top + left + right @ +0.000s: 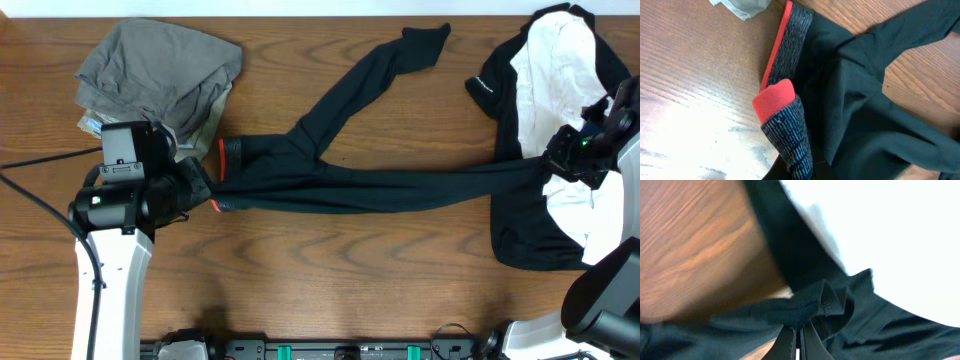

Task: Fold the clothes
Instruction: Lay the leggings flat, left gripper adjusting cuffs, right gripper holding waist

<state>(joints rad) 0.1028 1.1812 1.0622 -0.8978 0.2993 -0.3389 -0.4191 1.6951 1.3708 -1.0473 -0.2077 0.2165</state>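
Next, my right gripper lowers the leg end onto the sports top's black side below and releases it, the leg already stretching straight from the waistband.
Long black leggings lie stretched across the table. Their grey waistband, edged red-orange, is at the left. My left gripper is shut on the waistband's lower corner. In the left wrist view the waistband curls up with its red edge showing and runs down into the gripper, whose fingers are hidden by cloth. My right gripper is shut on the end of one leg, and in its own view the fingers pinch bunched black fabric. The other leg angles to the back.
A black-and-white sports top lies at the right under and around the right gripper. A heap of grey and whitish garments sits at the back left, close behind the left arm. Bare wood shows in front of the leggings.
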